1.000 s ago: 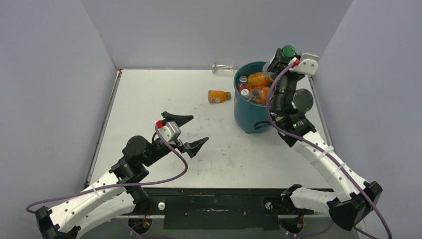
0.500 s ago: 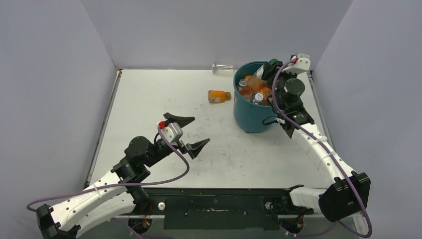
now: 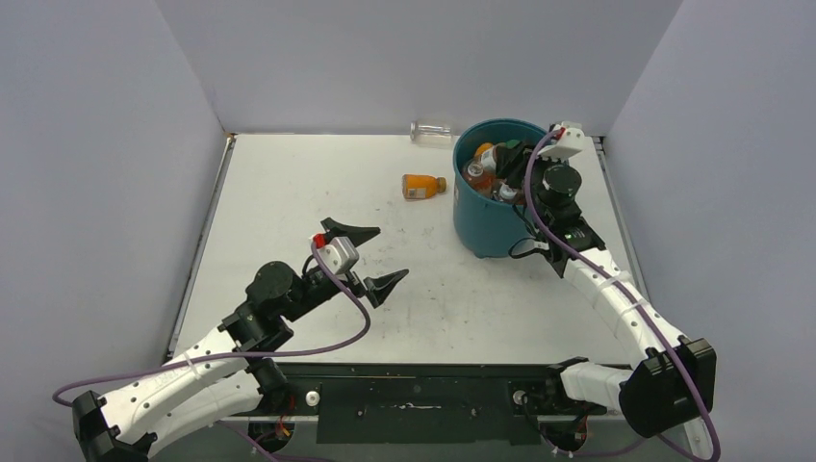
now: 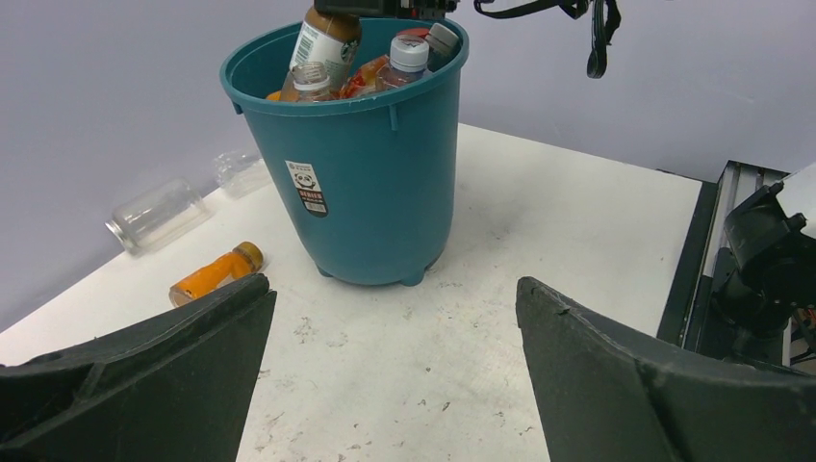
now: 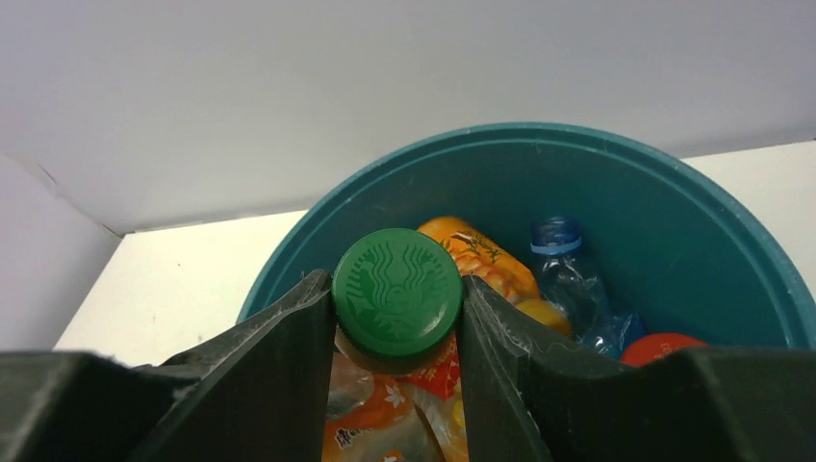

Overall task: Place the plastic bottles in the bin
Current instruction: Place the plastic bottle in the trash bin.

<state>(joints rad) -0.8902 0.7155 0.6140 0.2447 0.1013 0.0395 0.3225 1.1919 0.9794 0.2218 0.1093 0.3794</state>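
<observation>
My right gripper lowers further into the teal bin next and releases the green-capped bottle there, since the piled bottles inside the bin [image 3: 486, 180] [image 5: 385, 414] lie below it.
The teal bin [image 3: 489, 229] stands at the back right, holding several plastic bottles, orange and clear. My right gripper [image 3: 514, 160] reaches into its mouth from the right, shut on a bottle by its green cap [image 5: 396, 292]. In the left wrist view that bottle [image 4: 325, 43] hangs neck-up over the bin [image 4: 366, 183]. An orange bottle [image 3: 423, 186] lies on the table left of the bin. A clear bottle [image 3: 431, 131] lies by the back wall. My left gripper [image 3: 385, 255] hovers open over the table's middle, nothing between its fingers.
Grey walls close the table in at the back and both sides. A crumpled clear plastic piece [image 4: 241, 171] lies near the back wall beside the bin. The right arm's purple cable [image 3: 531, 207] hangs along the bin's right side.
My right gripper has come down and to the left with the green-capped bottle, from above the bin's rim into its mouth. The left arm has shifted slightly.
</observation>
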